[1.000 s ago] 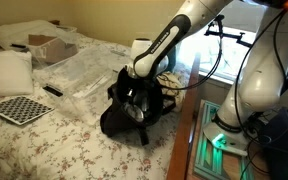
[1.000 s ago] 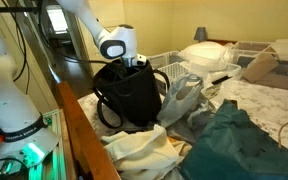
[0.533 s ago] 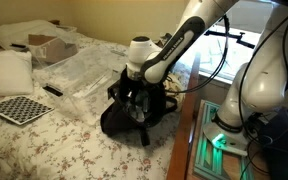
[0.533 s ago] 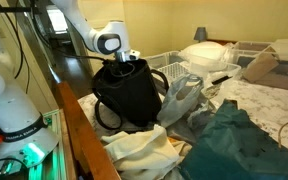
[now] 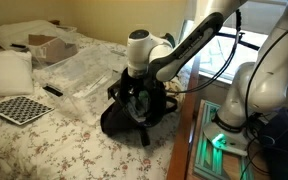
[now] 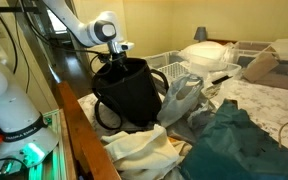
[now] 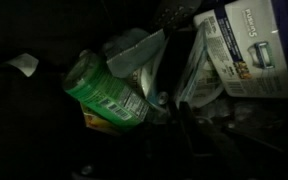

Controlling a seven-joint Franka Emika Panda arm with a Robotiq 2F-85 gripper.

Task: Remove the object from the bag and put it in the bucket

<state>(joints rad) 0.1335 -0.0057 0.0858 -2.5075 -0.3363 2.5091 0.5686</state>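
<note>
I will next raise my gripper a little over the bag's opening and let go of the clear plastic (image 7: 144,55) beside the green can, because only the plastic's end is at my fingers.
The black bag (image 5: 124,112) slumps upright at the edge of the bed, mouth up; it also shows in an exterior view (image 6: 132,95). My gripper (image 6: 120,48) hangs just inside the bag's mouth, pointing down into it, and it also shows in an exterior view (image 5: 135,88). The wrist view looks into the dark bag: a green labelled can (image 7: 106,90) lies on its side, with a white and blue box (image 7: 246,48) and crumpled clear plastic (image 7: 144,55) beside it. My fingers (image 7: 187,131) are only dark shapes there. I see no bucket.
The bed holds a checkerboard (image 5: 19,108), a pillow (image 5: 4,70), a cardboard box (image 5: 49,45) and clear plastic bins (image 5: 84,75). A crumpled white towel (image 6: 179,70), a teal-green cloth bundle (image 6: 234,140) and the wooden bed rail (image 6: 84,140) surround the bag.
The wrist has risen a little, with the fingers still down inside the bag's mouth. The bag has not moved.
</note>
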